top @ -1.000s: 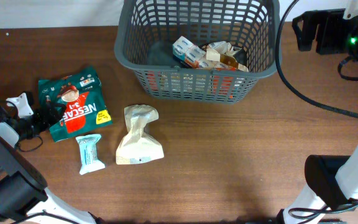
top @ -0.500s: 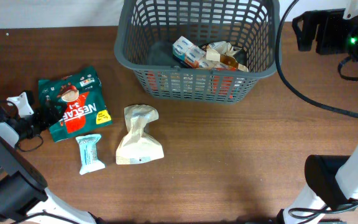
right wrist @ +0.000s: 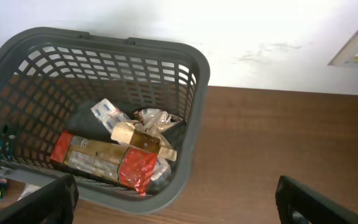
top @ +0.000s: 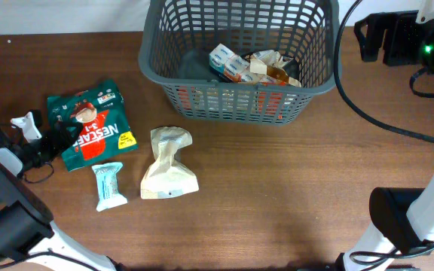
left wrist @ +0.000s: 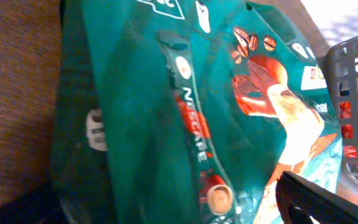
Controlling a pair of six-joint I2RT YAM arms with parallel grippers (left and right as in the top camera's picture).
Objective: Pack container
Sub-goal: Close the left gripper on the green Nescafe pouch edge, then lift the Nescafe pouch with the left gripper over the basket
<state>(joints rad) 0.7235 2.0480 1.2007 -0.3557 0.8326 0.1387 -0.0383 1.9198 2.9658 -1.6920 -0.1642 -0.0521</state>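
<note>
My left gripper stays low and closes its open fingers on the green Nescafe bag's edge away from the basket next, since that edge lies between them.
The dark grey lattice basket (top: 236,75) stands at the back centre and holds several snack packets; it also shows in the right wrist view (right wrist: 191,124). A green Nescafe packet (top: 90,123) lies flat at the left and fills the left wrist view (left wrist: 166,112). My left gripper (top: 59,139) is open at the packet's left edge, with its fingers on either side of it (left wrist: 179,211). My right gripper (right wrist: 176,202) is open and empty, above the table just right of the basket.
A small light blue packet (top: 109,186) and a beige paper pouch (top: 169,164) lie in front of the Nescafe packet and the basket. The right arm and its cables (top: 401,45) are at the back right. A black arm base (top: 398,218) is at the front right.
My left gripper has edged a little to the right, onto the Nescafe packet's left edge. The right arm has not moved, but the Nescafe packet has shifted slightly to the right.
</note>
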